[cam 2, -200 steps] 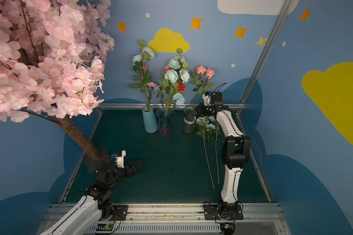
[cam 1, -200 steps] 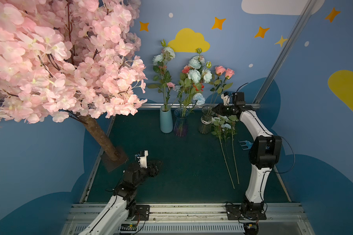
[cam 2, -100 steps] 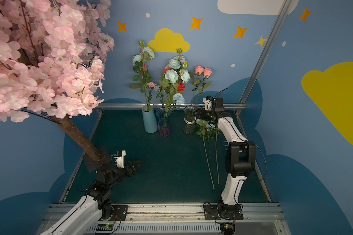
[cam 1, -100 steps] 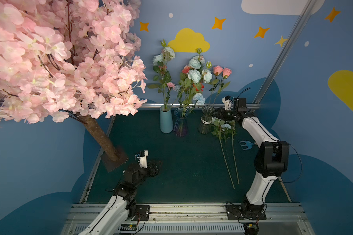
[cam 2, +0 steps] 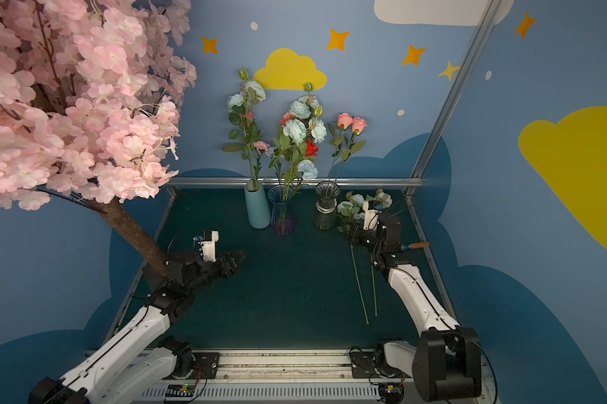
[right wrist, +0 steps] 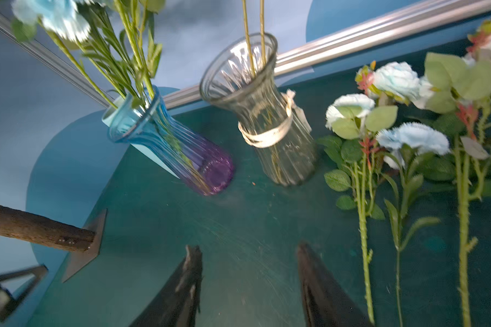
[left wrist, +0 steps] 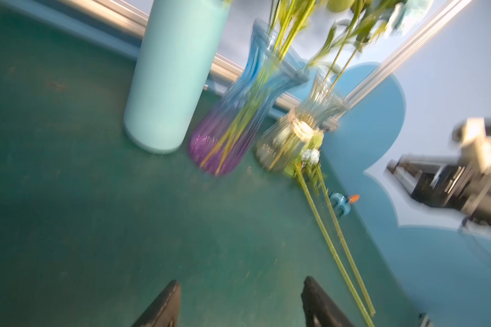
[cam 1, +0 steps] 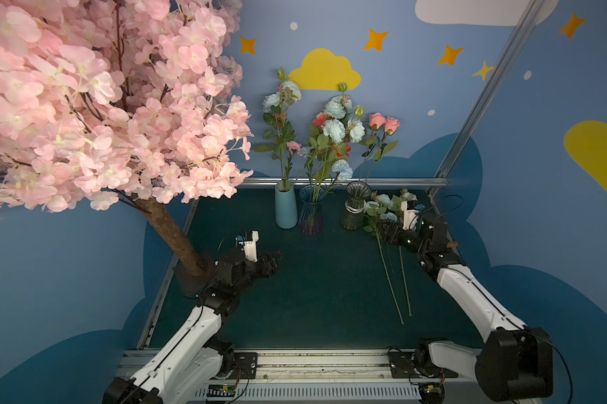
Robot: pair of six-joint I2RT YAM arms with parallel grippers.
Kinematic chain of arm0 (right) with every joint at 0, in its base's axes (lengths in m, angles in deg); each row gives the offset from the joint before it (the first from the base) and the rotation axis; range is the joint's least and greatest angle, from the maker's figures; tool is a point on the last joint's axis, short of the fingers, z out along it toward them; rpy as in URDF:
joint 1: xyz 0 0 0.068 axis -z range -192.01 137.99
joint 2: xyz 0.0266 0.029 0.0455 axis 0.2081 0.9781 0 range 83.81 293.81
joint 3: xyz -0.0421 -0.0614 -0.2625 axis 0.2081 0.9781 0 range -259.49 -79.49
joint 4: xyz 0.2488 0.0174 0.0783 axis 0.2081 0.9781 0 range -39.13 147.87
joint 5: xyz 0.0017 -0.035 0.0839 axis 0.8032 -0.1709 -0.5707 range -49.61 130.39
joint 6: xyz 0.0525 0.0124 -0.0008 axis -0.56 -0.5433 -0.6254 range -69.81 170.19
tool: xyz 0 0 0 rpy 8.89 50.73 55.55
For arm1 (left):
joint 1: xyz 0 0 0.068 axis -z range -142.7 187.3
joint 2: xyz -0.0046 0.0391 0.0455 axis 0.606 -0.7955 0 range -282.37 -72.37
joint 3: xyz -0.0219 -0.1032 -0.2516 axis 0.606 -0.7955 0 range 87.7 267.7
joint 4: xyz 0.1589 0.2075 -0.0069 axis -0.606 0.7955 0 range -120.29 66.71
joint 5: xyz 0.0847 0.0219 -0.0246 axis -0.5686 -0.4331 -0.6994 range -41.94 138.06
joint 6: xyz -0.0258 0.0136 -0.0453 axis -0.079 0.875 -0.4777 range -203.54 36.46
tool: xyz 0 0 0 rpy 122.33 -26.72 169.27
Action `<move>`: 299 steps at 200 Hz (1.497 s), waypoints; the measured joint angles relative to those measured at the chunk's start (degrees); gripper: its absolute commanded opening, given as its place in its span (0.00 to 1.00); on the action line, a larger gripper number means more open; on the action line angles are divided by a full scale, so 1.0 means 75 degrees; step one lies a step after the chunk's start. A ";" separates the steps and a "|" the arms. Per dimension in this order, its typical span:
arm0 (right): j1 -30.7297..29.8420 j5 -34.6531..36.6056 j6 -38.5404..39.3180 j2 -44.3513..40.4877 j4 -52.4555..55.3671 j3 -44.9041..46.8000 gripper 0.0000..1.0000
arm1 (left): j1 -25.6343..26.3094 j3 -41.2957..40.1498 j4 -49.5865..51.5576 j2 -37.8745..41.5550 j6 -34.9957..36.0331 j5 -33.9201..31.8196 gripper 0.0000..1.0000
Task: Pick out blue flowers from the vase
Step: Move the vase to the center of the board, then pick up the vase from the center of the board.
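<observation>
I will next lift my left gripper outward and tip its fingers down onto the vase rim, because the blue-to-purple vase with the blue flowers stands outward of my left gripper.
Blue flowers (cam 1: 335, 127) stand in the blue-to-purple glass vase (cam 1: 310, 213), and more blue flowers (cam 1: 288, 92) rise from the pale blue ceramic vase (cam 1: 286, 210). Other blue flowers (cam 1: 382, 208) lie on the green mat to the right of the clear glass vase (cam 1: 354, 210), their long stems (right wrist: 363, 226) pointing to the front. My right gripper (cam 1: 382, 231) hovers high over those stems, open, with only mat between its fingers in the right wrist view (right wrist: 247, 252). My left gripper (cam 1: 275, 261) is open and empty at the mat's left, by the left wrist view (left wrist: 241, 286) too.
The clear vase holds pink roses (cam 1: 382, 120). A tree trunk (cam 1: 176, 238) with pink blossoms (cam 1: 102, 105) fills the left side. A small blue tool with an orange handle (cam 2: 415, 245) lies by the right edge. A metal rail (cam 1: 347, 181) runs behind the vases.
My right gripper has drawn back from beside the clear vase toward the front and its jaws have opened. The left arm has moved a little toward the back.
</observation>
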 measured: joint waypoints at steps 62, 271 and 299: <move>0.0286 0.1014 0.0090 0.0175 -0.0810 0.0953 0.59 | 0.0705 0.5604 0.2282 -0.4007 0.0618 -0.0825 0.68; 0.0449 0.0950 -0.0137 0.0321 -0.1367 0.1014 0.61 | 0.1005 1.3117 0.7440 -0.9635 0.1387 -0.2943 0.44; 0.0460 0.0912 -0.0146 0.0335 -0.1370 0.1014 0.61 | 0.1005 1.3158 0.7446 -0.9635 0.1358 -0.2946 0.31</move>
